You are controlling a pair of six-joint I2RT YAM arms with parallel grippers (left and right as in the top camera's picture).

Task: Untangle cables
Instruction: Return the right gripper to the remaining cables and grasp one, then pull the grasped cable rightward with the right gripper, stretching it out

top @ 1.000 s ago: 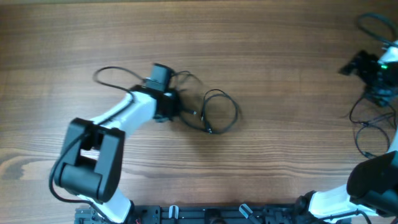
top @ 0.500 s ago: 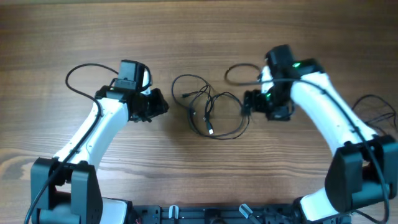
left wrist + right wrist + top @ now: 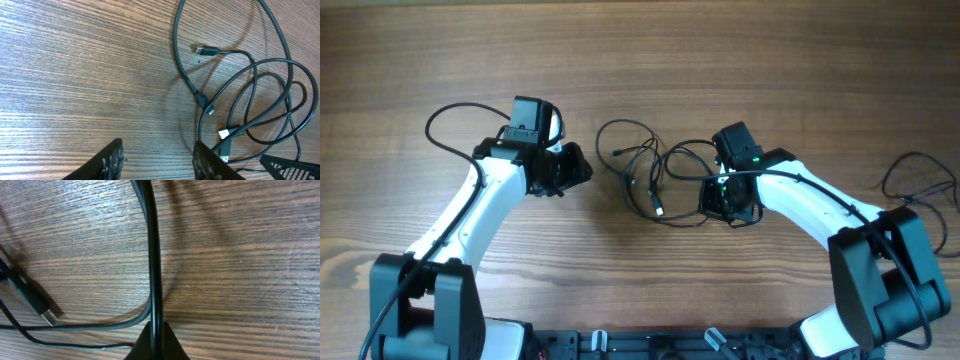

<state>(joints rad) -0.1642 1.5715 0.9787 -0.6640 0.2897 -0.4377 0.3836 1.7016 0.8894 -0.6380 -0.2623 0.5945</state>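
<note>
The black wire loops, away from the tangle, lie to my right gripper's right in the overhead view. Next, I lift the piece of cable, carry it there and release it.
The cables (image 3: 655, 175) lie as a tangle of thin black loops with small plugs in the middle of the wooden table. My left gripper (image 3: 582, 170) sits just left of the tangle. In the left wrist view it (image 3: 159, 161) is open over bare wood, with the cables (image 3: 250, 100) ahead and to the right. My right gripper (image 3: 717, 197) is at the tangle's right side. The right wrist view shows it (image 3: 156, 339) shut on one black cable (image 3: 154, 255) that runs straight up from the fingertips. A plug (image 3: 37, 302) lies to the left.
Another thin black wire (image 3: 920, 185) loops at the table's right edge. The left arm's own thick cable (image 3: 445, 125) arcs out to the left. The right gripper's tip (image 3: 290, 167) shows in the left wrist view's bottom right corner.
The left gripper has drawn back to the left of the tangle and opened. The right arm has come in from the far right and shut on the tangle's right loop.
</note>
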